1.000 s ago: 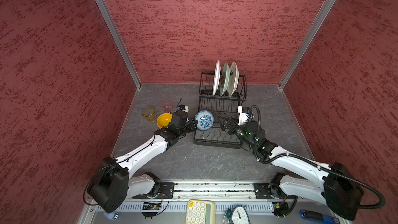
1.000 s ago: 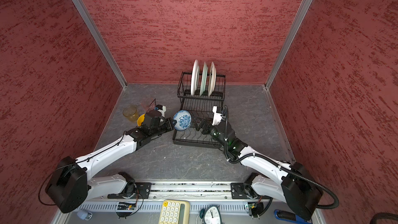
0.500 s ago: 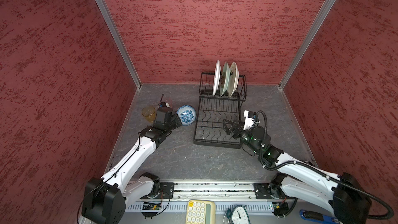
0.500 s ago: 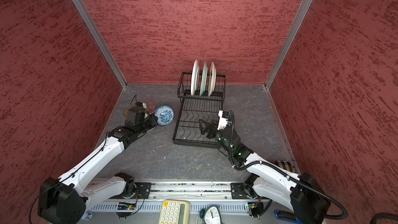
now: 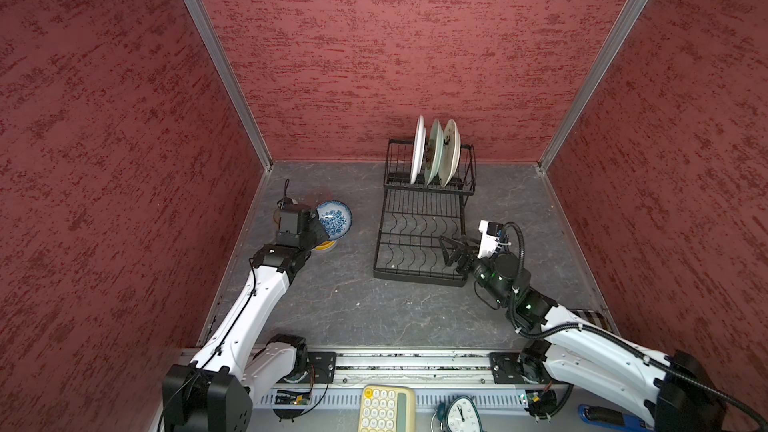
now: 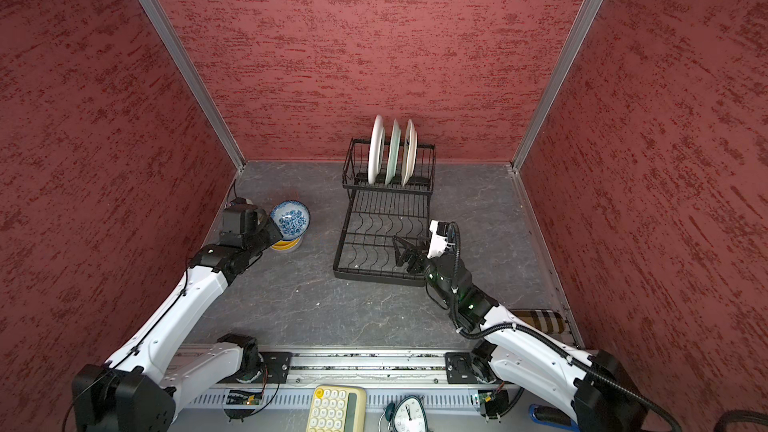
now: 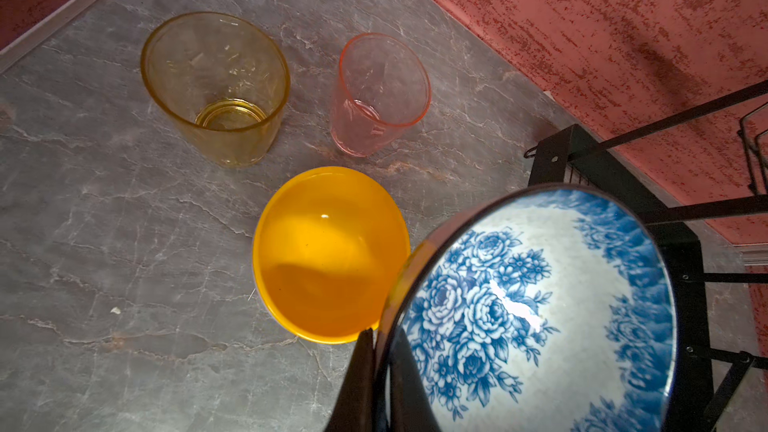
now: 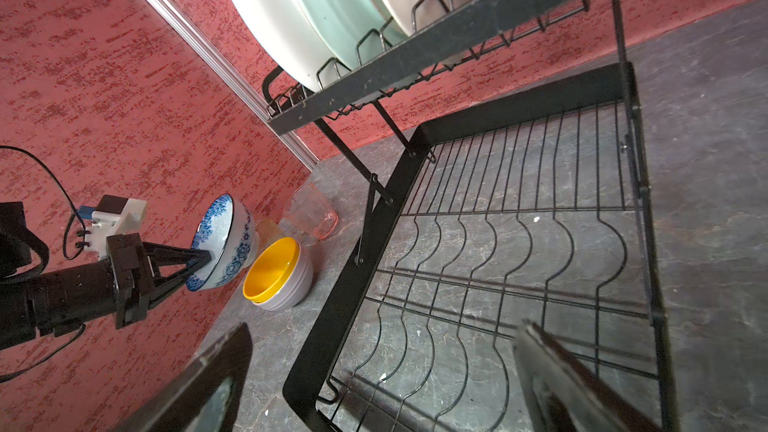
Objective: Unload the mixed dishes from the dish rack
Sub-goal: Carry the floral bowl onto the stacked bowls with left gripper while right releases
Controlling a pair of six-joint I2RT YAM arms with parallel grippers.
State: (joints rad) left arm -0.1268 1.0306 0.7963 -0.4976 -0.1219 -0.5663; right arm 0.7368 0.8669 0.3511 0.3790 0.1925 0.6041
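I will use my left gripper to lower the tilted blue-white bowl into the empty yellow bowl (image 6: 284,245) (image 7: 331,253) and make it level, then let go of the blue-white bowl's rim, because the stack below is open.
The black wire dish rack (image 5: 419,238) stands mid-table, and three plates (image 5: 434,151) stand upright in its tall rear basket. My left gripper (image 7: 376,332) is shut on the rim of the blue-white bowl (image 7: 540,309), holding it tilted just above the yellow bowl (image 7: 328,255). That yellow bowl is nested in the lavender bowl (image 8: 291,290), left of the rack. Beyond them stand the amber tumbler (image 7: 216,85) and the pink tumbler (image 7: 380,93). My right gripper (image 8: 384,326) hangs open and empty over the near right part of the rack's flat tray (image 8: 498,243).
Red walls (image 5: 124,160) close in the left, back and right. A metal rail (image 5: 395,367) runs along the front edge, with a yellow keypad (image 5: 386,409) and a clock (image 5: 461,413) beyond it. A checked cloth (image 5: 590,317) lies at the near right.
My left arm has carried the blue-white bowl from the rack's tray leftward to above the yellow bowl. My right gripper has drawn back to the tray's right side, still open.
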